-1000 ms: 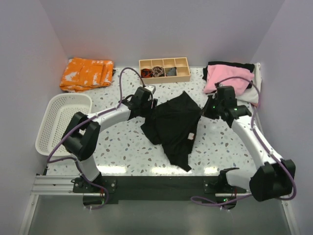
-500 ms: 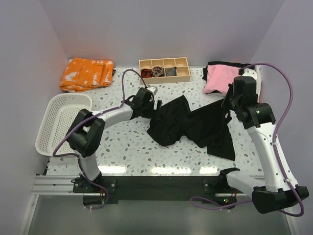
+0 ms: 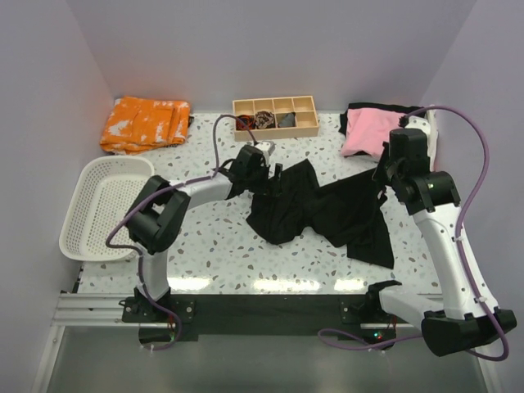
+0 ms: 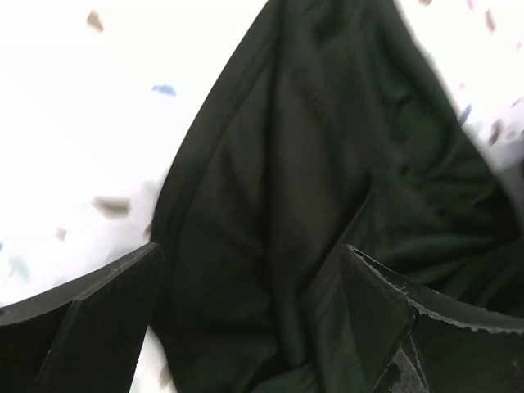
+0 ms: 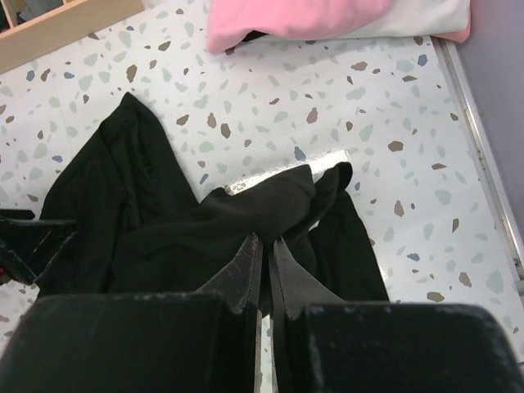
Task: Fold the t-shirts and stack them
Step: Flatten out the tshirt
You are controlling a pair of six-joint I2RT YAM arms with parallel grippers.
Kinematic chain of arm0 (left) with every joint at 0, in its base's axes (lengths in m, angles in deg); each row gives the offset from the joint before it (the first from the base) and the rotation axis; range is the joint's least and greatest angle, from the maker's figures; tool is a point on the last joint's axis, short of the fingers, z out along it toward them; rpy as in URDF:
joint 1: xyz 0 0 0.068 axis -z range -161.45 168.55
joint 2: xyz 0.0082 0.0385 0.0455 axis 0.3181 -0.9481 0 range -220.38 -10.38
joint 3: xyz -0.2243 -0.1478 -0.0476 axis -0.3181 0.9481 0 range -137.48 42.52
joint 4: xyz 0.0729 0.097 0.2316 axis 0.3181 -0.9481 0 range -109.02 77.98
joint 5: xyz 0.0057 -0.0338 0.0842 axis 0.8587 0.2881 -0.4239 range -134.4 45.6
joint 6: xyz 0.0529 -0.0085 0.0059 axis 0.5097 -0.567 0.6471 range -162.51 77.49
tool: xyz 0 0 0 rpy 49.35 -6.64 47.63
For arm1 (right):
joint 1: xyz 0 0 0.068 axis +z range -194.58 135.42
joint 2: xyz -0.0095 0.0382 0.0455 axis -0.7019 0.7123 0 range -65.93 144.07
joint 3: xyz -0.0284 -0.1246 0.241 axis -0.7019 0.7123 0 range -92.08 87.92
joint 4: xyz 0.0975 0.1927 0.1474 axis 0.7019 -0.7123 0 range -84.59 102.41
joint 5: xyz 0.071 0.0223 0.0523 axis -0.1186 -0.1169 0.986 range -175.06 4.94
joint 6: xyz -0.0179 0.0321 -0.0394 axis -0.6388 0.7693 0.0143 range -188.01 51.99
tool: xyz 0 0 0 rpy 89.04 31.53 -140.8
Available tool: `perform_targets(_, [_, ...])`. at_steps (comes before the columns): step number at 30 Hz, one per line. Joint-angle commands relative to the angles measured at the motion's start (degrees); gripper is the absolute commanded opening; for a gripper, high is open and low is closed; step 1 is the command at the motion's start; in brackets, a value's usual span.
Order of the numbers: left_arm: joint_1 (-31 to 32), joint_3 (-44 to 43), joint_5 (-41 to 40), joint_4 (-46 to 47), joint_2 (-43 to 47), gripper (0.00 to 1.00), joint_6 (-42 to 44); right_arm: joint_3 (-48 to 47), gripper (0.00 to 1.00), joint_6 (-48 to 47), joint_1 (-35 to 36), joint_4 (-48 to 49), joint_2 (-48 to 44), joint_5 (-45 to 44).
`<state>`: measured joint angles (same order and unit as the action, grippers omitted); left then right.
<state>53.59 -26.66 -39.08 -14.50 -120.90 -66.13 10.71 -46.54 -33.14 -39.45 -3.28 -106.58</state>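
Note:
My left gripper should next cross right in the top view and close on the t-shirt's pointed far corner (image 3: 304, 167).
A large black t-shirt (image 3: 327, 209) lies stretched across the middle of the table. It also shows in the left wrist view (image 4: 311, 164) and the right wrist view (image 5: 164, 221). My left gripper (image 3: 274, 176) is over its left end, jaws wide apart with cloth between them (image 4: 252, 250). My right gripper (image 3: 383, 187) is shut on a fold at the shirt's right part (image 5: 266, 239) and holds it up off the table. A pile with a pink t-shirt (image 3: 378, 129), a black one and a white one (image 3: 426, 139) lies at the back right.
An orange patterned cloth (image 3: 146, 121) lies at the back left. A wooden compartment box (image 3: 275, 117) with small fabric rolls stands at the back middle. A white basket (image 3: 119, 160) sits at the left edge. Purple walls close in three sides.
My right gripper has pulled the black shirt to the right and up, stretching it out. My left gripper has shifted a little right onto the shirt's left end.

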Motion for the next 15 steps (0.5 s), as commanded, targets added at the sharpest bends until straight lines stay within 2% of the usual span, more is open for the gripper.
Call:
perform_targets(1, [1.8,-8.5,-0.1,7.1,-3.7,0.93,0.8,0.2,0.0,-0.6,-0.3,1.6,0.7,-0.2])
perform_targets(4, [3.3,-15.0,0.6,5.6,-8.2,0.94,3.5,0.5,0.0,-0.3,-0.2,1.4,0.6,-0.4])
perform_targets(8, [6.3,-24.6,-0.8,-2.1,-14.7,0.94,6.8,0.1,0.01,-0.2,-0.3,0.8,0.4,-1.3])
perform_targets(15, [7.0,-28.2,-10.0,-6.5,-20.0,0.94,6.9,-0.1,0.02,-0.2,-0.3,0.4,-0.1,-1.8])
